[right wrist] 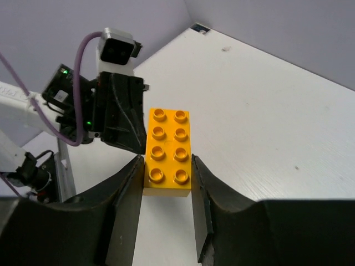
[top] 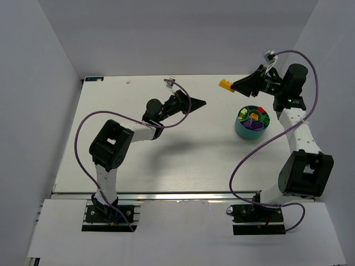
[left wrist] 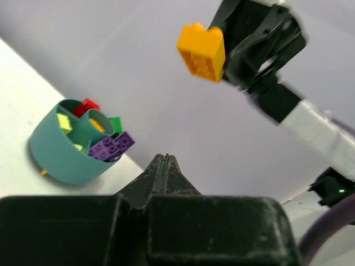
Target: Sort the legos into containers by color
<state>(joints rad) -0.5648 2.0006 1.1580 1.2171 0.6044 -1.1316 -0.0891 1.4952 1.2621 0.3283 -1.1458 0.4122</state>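
My right gripper will tip down, lower over the teal bowl's middle cup [top: 254, 116] and release the orange brick, matching the one there.
My right gripper [top: 237, 85] is shut on a long orange-yellow brick [right wrist: 168, 149] and holds it in the air at the far right, above the table; the brick also shows in the top view [top: 225, 84] and the left wrist view [left wrist: 202, 51]. The teal bowl [top: 252, 123] stands just below it, holding purple [left wrist: 112, 147], red [left wrist: 86, 106], green and lime bricks. My left gripper [top: 201, 102] is shut and empty, raised over the table's middle and pointing towards the bowl [left wrist: 66, 149].
The white table [top: 144, 160] is boxed in by white walls on the left, back and right. A tiny orange speck [left wrist: 43, 172] lies by the bowl's base. Purple cables loop off both arms.
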